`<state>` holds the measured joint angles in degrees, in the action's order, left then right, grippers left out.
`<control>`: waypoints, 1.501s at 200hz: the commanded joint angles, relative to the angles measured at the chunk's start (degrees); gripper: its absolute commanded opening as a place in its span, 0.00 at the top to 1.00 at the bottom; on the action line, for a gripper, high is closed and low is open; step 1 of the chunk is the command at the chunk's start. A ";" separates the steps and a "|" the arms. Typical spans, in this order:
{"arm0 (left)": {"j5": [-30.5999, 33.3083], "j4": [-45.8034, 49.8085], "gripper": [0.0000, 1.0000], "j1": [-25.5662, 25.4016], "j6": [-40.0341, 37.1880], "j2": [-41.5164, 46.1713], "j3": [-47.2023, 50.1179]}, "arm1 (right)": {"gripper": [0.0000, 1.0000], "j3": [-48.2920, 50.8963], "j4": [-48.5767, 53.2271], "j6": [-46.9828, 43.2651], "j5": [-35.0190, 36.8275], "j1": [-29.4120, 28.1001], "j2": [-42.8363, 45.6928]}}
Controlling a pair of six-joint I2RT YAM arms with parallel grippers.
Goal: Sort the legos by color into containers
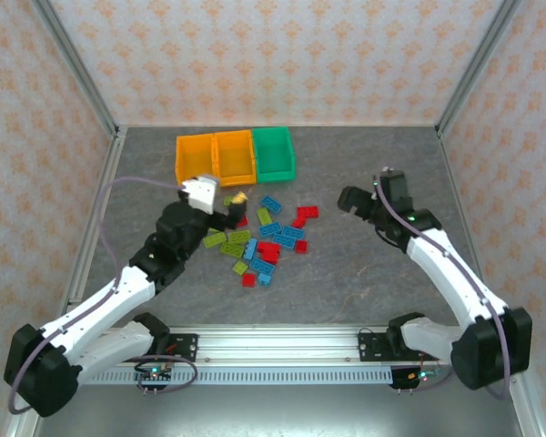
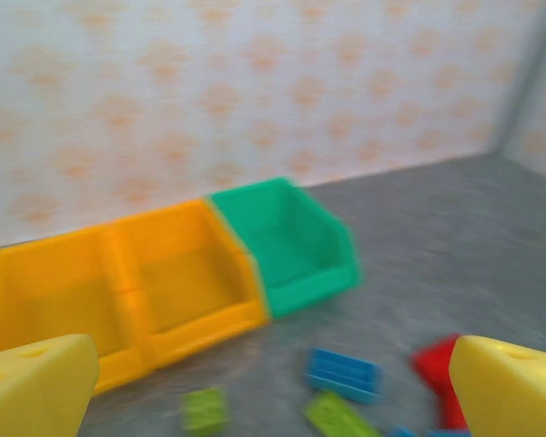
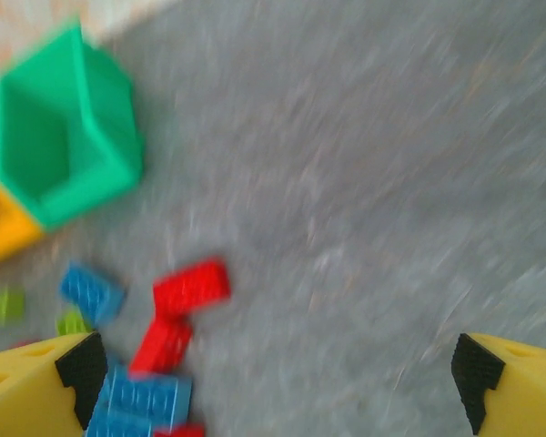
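The red brick nearest the green bin has bare tabletop open on its far side, so next I will move my right gripper across toward the pile and down over that brick.
The legos (image 1: 264, 241), red, blue and lime green, lie scattered on the grey table just in front of the containers. The containers are two orange-yellow bins (image 1: 197, 157) (image 1: 235, 155) and a green bin (image 1: 275, 152), side by side at the back. My left gripper (image 1: 235, 208) hovers open at the pile's left edge. In its wrist view a blue brick (image 2: 344, 373) and a lime brick (image 2: 205, 410) lie between its yellow fingers (image 2: 36, 387), untouched. My right gripper (image 1: 346, 200) is open to the right of the pile, holding nothing. Red bricks (image 3: 191, 287) lie left of its gap.
Metal frame posts and patterned walls close in the table on the left, back and right. Bare grey surface (image 1: 364, 264) stretches right of the pile and in front of it. Both wrist views are motion-blurred. The green bin (image 3: 64, 127) appears top left in the right wrist view.
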<state>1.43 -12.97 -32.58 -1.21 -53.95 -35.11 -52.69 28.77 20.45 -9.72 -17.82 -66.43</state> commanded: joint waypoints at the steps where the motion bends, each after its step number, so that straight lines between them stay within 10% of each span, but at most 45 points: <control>1: -1.56 7.06 0.00 -7.25 -3.23 1.08 1.43 | 0.01 -4.88 9.09 0.60 -0.90 -5.02 -6.69; 30: -0.07 3.58 0.00 -14.55 -10.96 2.45 8.41 | 0.01 -9.82 8.87 4.29 3.36 -7.31 -18.36; 145: 0.31 0.67 0.00 -15.73 -13.67 5.52 11.62 | 0.01 -34.92 10.55 -3.98 9.29 -12.24 -51.67; 235: 6.08 -1.43 0.00 -15.66 -11.24 7.46 12.87 | 0.43 -34.48 9.30 -4.12 4.59 -12.16 -52.54; 300: 21.65 -0.71 0.00 -14.71 0.15 8.16 11.58 | 0.51 -28.88 -2.69 0.75 8.01 -13.63 -35.48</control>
<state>13.28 -12.69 -47.99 -8.51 -47.11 -22.85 -82.54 33.87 18.11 -4.27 -30.13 -111.18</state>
